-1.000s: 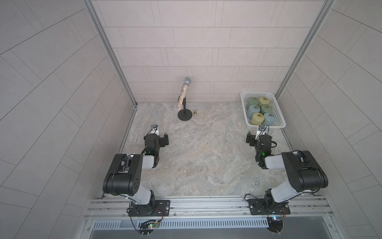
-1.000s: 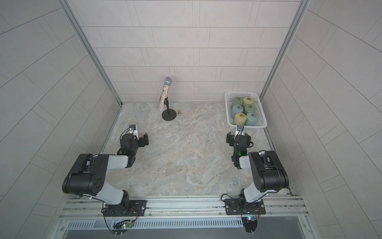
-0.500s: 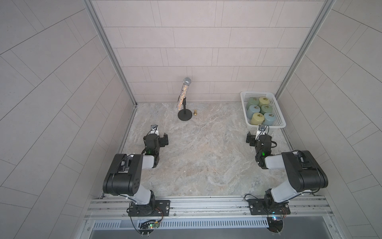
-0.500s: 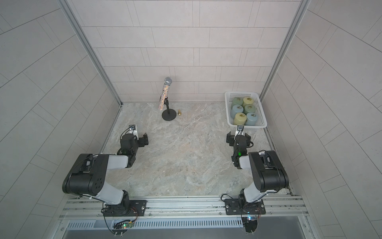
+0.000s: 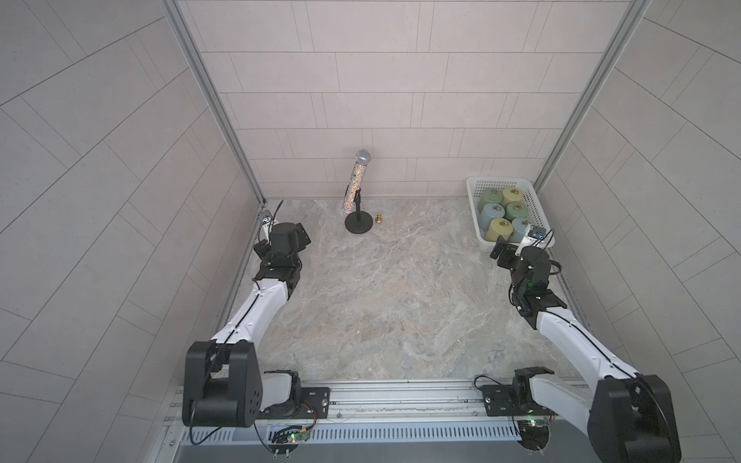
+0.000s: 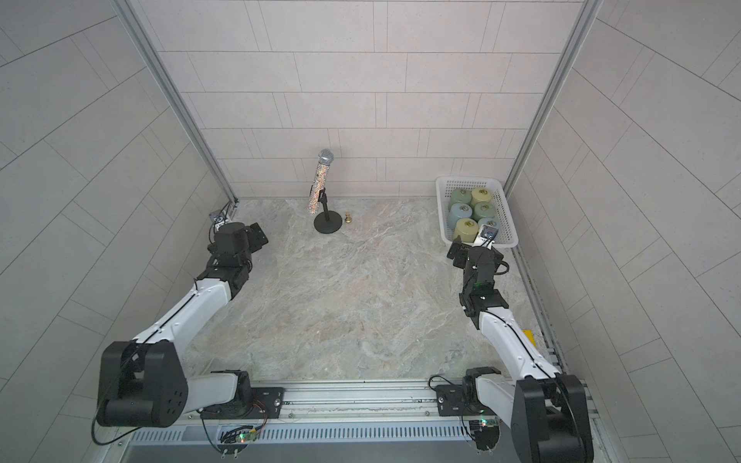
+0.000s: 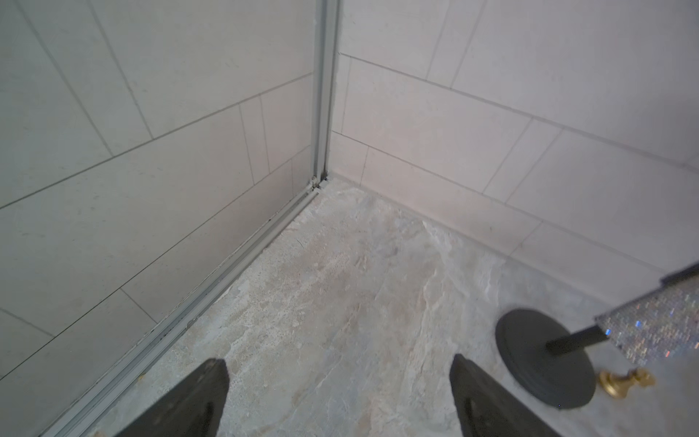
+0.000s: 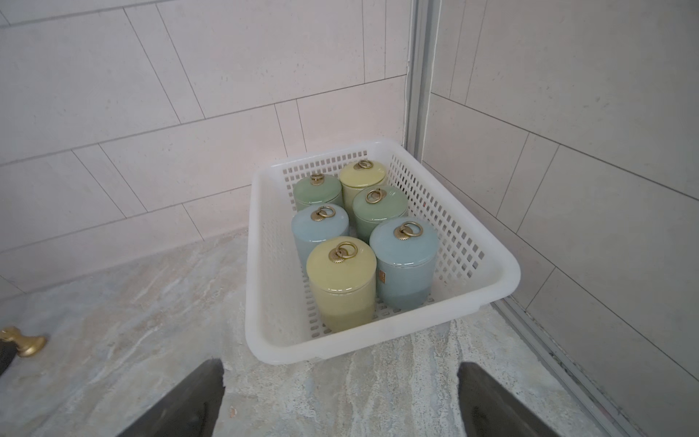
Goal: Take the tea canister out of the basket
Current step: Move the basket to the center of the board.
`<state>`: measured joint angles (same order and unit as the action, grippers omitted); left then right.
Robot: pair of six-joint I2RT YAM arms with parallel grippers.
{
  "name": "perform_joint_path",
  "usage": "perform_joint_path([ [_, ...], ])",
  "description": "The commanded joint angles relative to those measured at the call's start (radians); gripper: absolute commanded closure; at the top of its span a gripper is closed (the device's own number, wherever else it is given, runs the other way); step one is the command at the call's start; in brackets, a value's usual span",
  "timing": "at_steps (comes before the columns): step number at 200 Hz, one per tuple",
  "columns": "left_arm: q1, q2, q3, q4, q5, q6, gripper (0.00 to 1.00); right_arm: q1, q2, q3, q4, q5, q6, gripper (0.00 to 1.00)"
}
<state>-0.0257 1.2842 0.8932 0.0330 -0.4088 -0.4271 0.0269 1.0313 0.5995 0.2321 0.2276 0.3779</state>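
I should reach outward with my right gripper next, tip its fingers down and put them on both sides of the basket's rim facing the microphone [image 8: 252, 287], because the bare floor outside the basket leaves room for a finger.
The white lattice basket [image 8: 378, 340] stands in the far right corner, seen in both top views [image 5: 473, 208] [image 6: 442, 216]. Several lidded tea canisters with brass ring knobs stand upright in it. A yellow canister [image 8: 342, 287] and a blue canister [image 8: 404, 265] are nearest, with blue, green and yellow ones behind. My right gripper [image 8: 340, 369] hovers low just short of the basket's near rim [image 5: 506, 251], open and empty. My left gripper [image 7: 338, 365] is open over bare floor near the far left corner [image 5: 298, 239].
A glittery microphone [image 5: 355, 188] leans on a black round-based stand [image 5: 358, 224] at the back middle. A small brass knob [image 5: 379, 219] sits beside the base. Tiled walls and metal rails close in the left, right and back sides.
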Motion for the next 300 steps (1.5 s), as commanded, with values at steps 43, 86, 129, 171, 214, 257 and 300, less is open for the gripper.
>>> perform_joint_path([
  [43,-0.057,-0.079,0.126,-0.468,0.138,-0.2,0.0,-0.013,0.021,0.273,-0.48,-0.063,0.19,0.0],
  [86,-0.267,-0.145,0.128,-0.572,0.204,-0.116,0.0,-0.011,0.366,0.659,-0.774,-0.201,0.073,0.0],
  [129,-0.397,-0.197,0.153,-0.678,0.36,-0.017,0.0,0.005,0.691,1.021,-0.988,-0.206,0.019,0.0],
  [171,-0.481,-0.231,0.161,-0.717,0.477,0.038,0.0,0.042,0.973,1.346,-1.15,-0.189,-0.028,0.32],
  [214,-0.5,-0.234,0.181,-0.722,0.549,0.054,0.0,0.071,1.228,1.631,-1.316,-0.033,-0.074,0.39],
  [257,-0.518,-0.229,0.212,-0.734,0.549,0.087,0.0,0.061,1.333,1.691,-1.309,-0.06,-0.086,0.42],
  [300,-0.52,-0.223,0.222,-0.745,0.548,0.089,0.0,0.078,1.383,1.717,-1.306,-0.169,-0.091,0.62],
])
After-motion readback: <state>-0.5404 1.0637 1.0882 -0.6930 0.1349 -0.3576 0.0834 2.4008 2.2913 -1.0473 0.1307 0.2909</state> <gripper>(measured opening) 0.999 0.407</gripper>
